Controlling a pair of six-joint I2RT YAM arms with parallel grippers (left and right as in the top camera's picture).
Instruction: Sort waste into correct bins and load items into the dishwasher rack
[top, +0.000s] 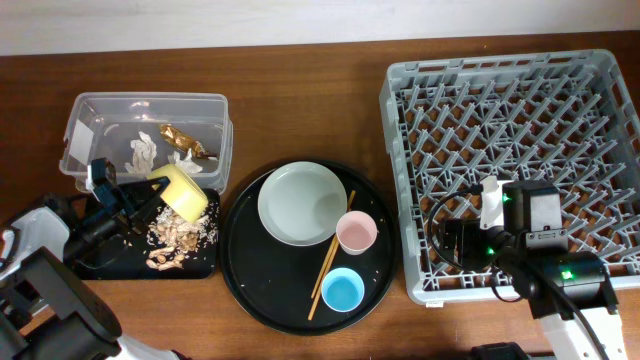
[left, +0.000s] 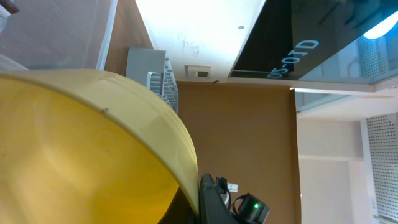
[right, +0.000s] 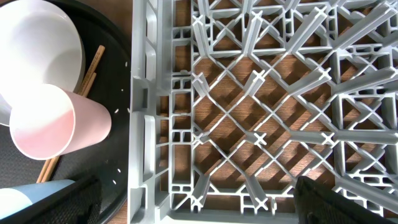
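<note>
My left gripper carries the yellow bowl over the grey-green plate (top: 303, 203) next, turns it level and brings it down, since the scraps already lie on the flat tray (top: 195, 262).
My left gripper (top: 150, 195) is shut on the rim of the small yellow bowl (top: 180, 192), held tilted over the flat black tray (top: 195, 262), where beige food scraps (top: 180, 237) lie. The bowl fills the lower left of the left wrist view (left: 81, 149). The clear tub (top: 145, 105) behind holds white tissue pieces (top: 143, 152) and the gold-brown wrapper (top: 184, 139). The grey-green plate (top: 303, 203), pink cup (top: 356, 232) and light-blue cup (top: 342, 291) sit on the round black tray (top: 245, 275). My right gripper (right: 196, 199) is open and empty over the front left corner of the grey rack (top: 520, 70), also in the right wrist view (right: 261, 112).
Wooden chopsticks (top: 331, 255) lie on the round tray between the plate and the cups. The pink cup (right: 56, 127) and the plate (right: 37, 43) show at the left of the right wrist view, beside the rack's wall.
</note>
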